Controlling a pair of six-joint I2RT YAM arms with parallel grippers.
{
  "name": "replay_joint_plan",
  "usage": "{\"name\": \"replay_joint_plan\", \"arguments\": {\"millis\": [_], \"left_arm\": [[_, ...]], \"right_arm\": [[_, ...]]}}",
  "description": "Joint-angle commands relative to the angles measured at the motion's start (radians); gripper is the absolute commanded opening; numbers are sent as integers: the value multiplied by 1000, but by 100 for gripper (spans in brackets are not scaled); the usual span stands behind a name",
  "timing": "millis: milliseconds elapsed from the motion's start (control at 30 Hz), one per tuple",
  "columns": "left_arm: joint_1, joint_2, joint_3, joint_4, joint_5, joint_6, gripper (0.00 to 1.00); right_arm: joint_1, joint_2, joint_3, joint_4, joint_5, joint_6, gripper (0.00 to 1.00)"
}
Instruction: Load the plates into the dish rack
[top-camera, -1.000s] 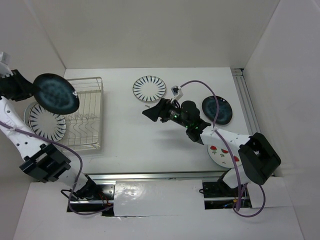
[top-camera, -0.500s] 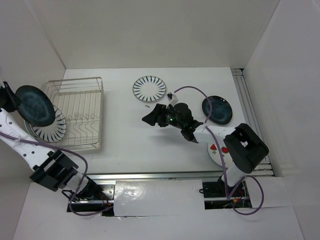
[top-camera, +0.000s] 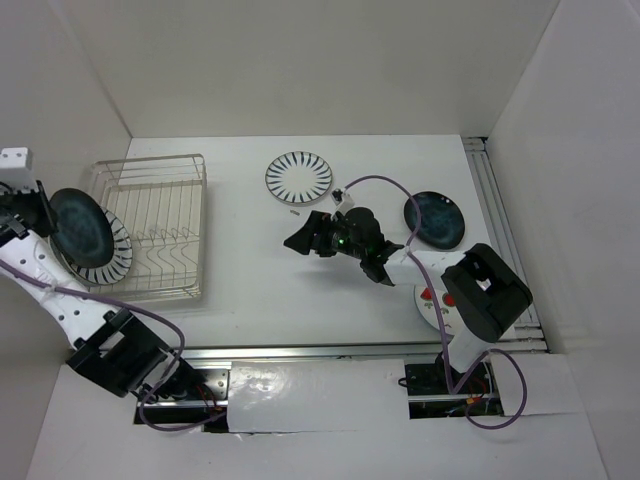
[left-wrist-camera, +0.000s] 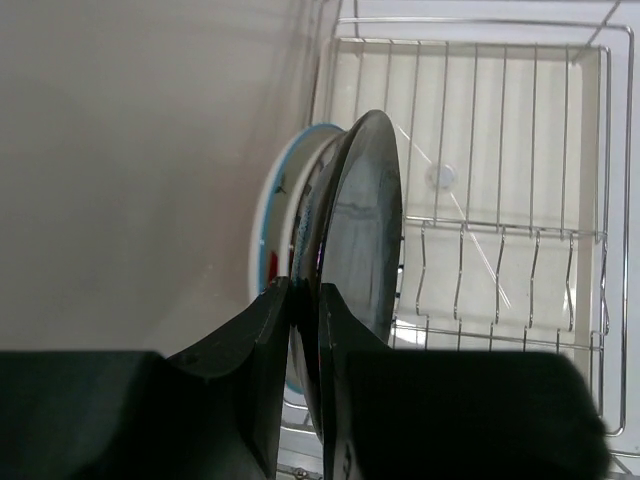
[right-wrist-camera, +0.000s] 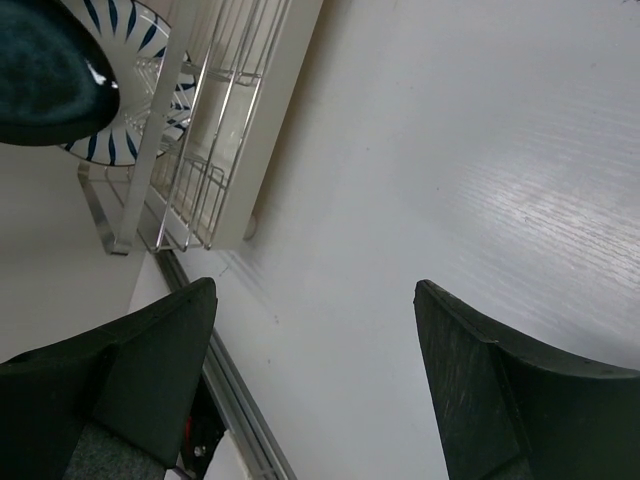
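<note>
The robot should next use its left gripper to lower the dark blue plate and shift it toward the empty wires beside the striped plate, which already stands in the end of the rack.
My left gripper (left-wrist-camera: 305, 292) is shut on the rim of a glossy dark blue plate (left-wrist-camera: 365, 230), which it holds on edge at the left end of the dish rack (left-wrist-camera: 500, 200). Right behind that plate stand a striped plate (top-camera: 108, 258) and a watermelon-print plate (left-wrist-camera: 268, 255). From above, the held blue plate (top-camera: 78, 222) covers part of the striped one in the dish rack (top-camera: 165, 225). My right gripper (top-camera: 297, 238) hangs open over bare table, its jaws wide apart and nothing between them. A striped plate (top-camera: 298, 177) and another dark blue plate (top-camera: 435, 220) lie flat on the table.
A watermelon plate (top-camera: 432, 308) lies partly under my right arm near the front right. White walls close in the table on the left, back and right. A metal rail (top-camera: 495, 210) runs along the right side. The right wrist view shows the rack's near corner (right-wrist-camera: 215, 140).
My left arm has swung the dark blue plate left and down, from above the rack to its left end beside the striped plate. The right gripper has drawn slightly left and stays open.
</note>
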Motion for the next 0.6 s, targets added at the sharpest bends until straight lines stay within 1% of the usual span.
{"name": "replay_joint_plan", "arguments": {"millis": [0, 33, 167, 400, 533, 567], "left_arm": [[-46, -86, -55, 165, 10, 23, 0], [-65, -86, -68, 191, 1, 23, 0], [-111, -100, -79, 205, -67, 23, 0], [-120, -68, -79, 227, -130, 4, 0], [-143, -68, -138, 246, -142, 26, 0], [-143, -68, -175, 257, -160, 26, 0]], "right_arm": [[-3, -9, 38, -1, 11, -18, 87], [-3, -9, 38, -1, 11, -18, 87], [-3, -9, 47, -10, 21, -27, 87], [-3, -9, 38, -19, 21, -36, 87], [-3, 0, 38, -19, 31, -36, 87], [-3, 0, 38, -19, 31, -36, 87]]}}
